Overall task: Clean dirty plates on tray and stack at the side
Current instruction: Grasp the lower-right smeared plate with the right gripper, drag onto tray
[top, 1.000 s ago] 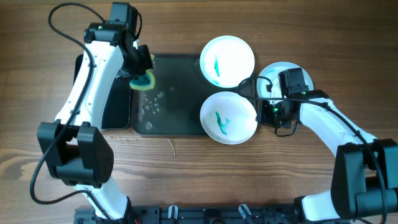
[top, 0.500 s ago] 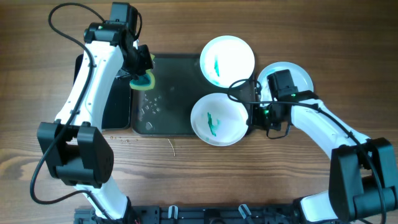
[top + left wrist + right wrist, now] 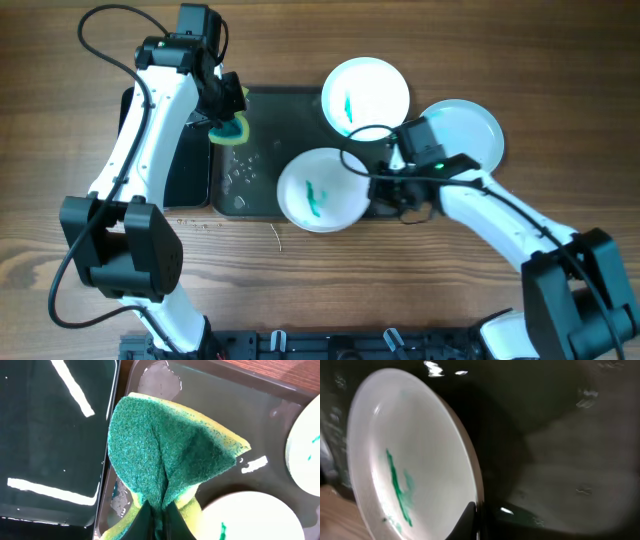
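The plate overhangs the tray's front edge. My right gripper will next move outward and toward the sponge, lower the plate onto the tray's bare middle [image 3: 276, 146] and release.
A white plate with a teal smear [image 3: 320, 190] lies over the front edge of the dark grey tray [image 3: 290, 120]; my right gripper [image 3: 378, 190] is shut on its right rim. The right wrist view shows the rim pinched between the fingers [image 3: 476, 520], the smeared plate [image 3: 410, 475] tilted over the tray. A second smeared plate [image 3: 366, 96] sits at the tray's far right. A third white plate [image 3: 465, 130] lies on the table to the right. My left gripper [image 3: 228, 108] is shut on a green-and-yellow sponge [image 3: 170, 455] above the tray's far left corner.
A black rectangular container [image 3: 185, 150] stands left of the tray, also in the left wrist view [image 3: 50, 435]. Water droplets dot the tray's left part [image 3: 240, 175]. Bare wood surrounds everything.
My right gripper has dragged the smeared plate leftward, from the tray's right edge to its front middle. The left arm and sponge have not moved.
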`<state>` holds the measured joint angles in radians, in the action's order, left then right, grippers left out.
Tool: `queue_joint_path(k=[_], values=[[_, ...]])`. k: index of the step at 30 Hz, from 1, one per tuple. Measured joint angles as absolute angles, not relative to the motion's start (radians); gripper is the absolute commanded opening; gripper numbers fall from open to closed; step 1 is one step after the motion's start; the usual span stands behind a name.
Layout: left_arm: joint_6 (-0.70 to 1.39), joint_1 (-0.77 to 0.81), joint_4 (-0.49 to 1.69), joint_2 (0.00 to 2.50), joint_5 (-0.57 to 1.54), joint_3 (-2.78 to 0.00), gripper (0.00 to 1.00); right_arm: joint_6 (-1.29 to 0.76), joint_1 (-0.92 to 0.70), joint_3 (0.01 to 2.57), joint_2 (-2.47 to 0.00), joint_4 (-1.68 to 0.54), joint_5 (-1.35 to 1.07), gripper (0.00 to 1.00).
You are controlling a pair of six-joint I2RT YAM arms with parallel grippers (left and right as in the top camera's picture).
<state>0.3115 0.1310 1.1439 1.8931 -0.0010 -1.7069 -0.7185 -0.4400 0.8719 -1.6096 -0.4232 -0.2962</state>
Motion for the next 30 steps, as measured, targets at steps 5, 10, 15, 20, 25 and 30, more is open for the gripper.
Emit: queue_joint_path(k=[5, 10, 15, 20, 25, 30], values=[[0.311, 0.131, 1.144, 1.893, -0.001, -1.707, 0.04, -0.891, -0.566, 0.872, -1.613, -0.292, -0.157, 0.04], [0.311, 0.131, 1.144, 1.893, -0.001, -1.707, 0.04, -0.977, -0.621, 0.872, -1.671, -0.138, -0.072, 0.04], [0.312, 0.131, 1.144, 1.893, 0.006, -1.707, 0.04, -0.994, -0.622, 0.873, -1.755, -0.099, -0.059, 0.15], [0.312, 0.131, 1.144, 1.893, 0.037, -1.707, 0.04, -0.944, -0.622, 0.948, -1.810, -0.195, -0.082, 0.31], [0.315, 0.136, 1.142, 1.893, 0.051, -1.699, 0.04, -0.889, -0.616, 1.052, -1.827, -0.299, -0.081, 0.31], [0.336, 0.159, 1.085, 1.893, 0.060, -1.622, 0.04, -0.843, -0.572, 1.077, -1.836, -0.294, -0.089, 0.26]])
